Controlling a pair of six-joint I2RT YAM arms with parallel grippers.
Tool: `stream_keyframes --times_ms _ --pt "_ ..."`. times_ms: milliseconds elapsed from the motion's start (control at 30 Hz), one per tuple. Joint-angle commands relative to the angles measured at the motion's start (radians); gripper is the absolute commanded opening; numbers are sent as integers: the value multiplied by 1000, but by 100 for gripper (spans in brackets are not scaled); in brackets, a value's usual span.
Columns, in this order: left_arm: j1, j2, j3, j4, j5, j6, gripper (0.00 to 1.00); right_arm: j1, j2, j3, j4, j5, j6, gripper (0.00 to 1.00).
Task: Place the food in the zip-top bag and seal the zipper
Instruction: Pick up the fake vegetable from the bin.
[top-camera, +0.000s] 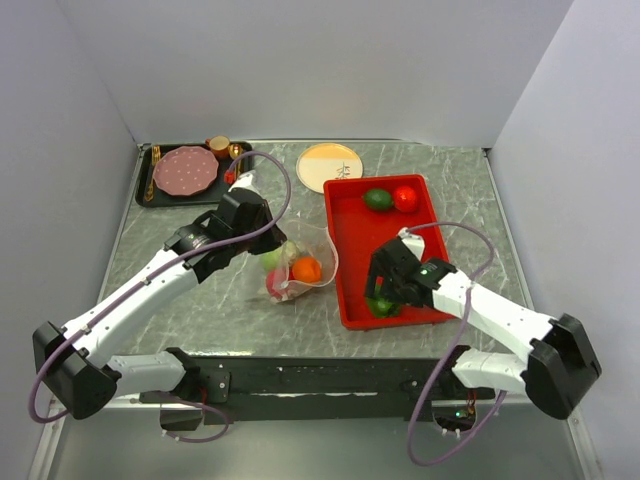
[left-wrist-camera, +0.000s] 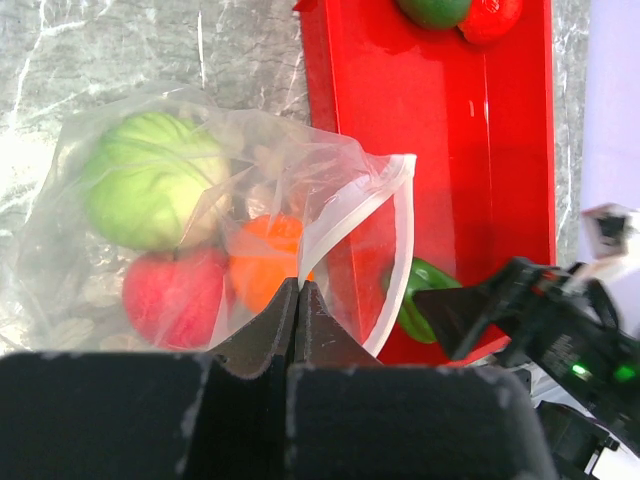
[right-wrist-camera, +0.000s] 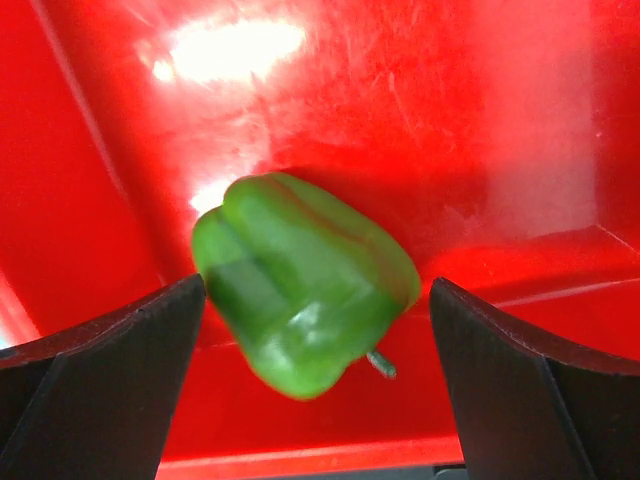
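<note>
My right gripper moves outward and toward the bag (top-camera: 300, 262) next, closing on the green pepper's sides, because the pepper sits at an angle between its open fingers.
The clear zip-top bag (top-camera: 300, 262) lies left of the red tray (top-camera: 360, 240). It holds a light green ball (left-wrist-camera: 150, 180), a red fruit (left-wrist-camera: 175, 295) and an orange one (left-wrist-camera: 262, 265). My left gripper (left-wrist-camera: 298, 285) is shut on the bag's whitish zipper (left-wrist-camera: 395, 230) at the open mouth. My right gripper (right-wrist-camera: 318, 330) is open in the tray's near end, with its fingers on either side of a green pepper (right-wrist-camera: 300, 280) and not touching it. A dark green fruit (top-camera: 377, 199) and a red tomato (top-camera: 405, 198) lie at the tray's far end.
A black tray (top-camera: 150, 190) at the back left holds a pink plate (top-camera: 185, 170), a cup and cutlery. A yellow and white plate (top-camera: 328, 165) sits at the back middle. Grey walls close in the table on three sides.
</note>
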Motion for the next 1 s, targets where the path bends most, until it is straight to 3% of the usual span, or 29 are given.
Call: stream_keyframes --times_ms 0,167,333,667,833,967 --pt "2 -19 10 42 8 10 1 0 63 20 -4 -4 -45 100" --pt "2 -12 12 36 11 16 1 3 80 5 39 -29 -27 100" --pt "2 -13 4 41 13 12 1 -3 71 5 94 -45 34 77" --pt "2 -24 2 30 2 15 1 -42 76 5 220 30 186 67" --pt "2 -25 -7 44 8 12 1 -39 109 32 260 94 191 72" --pt "2 -18 -1 39 4 13 1 -33 169 109 196 117 122 95"
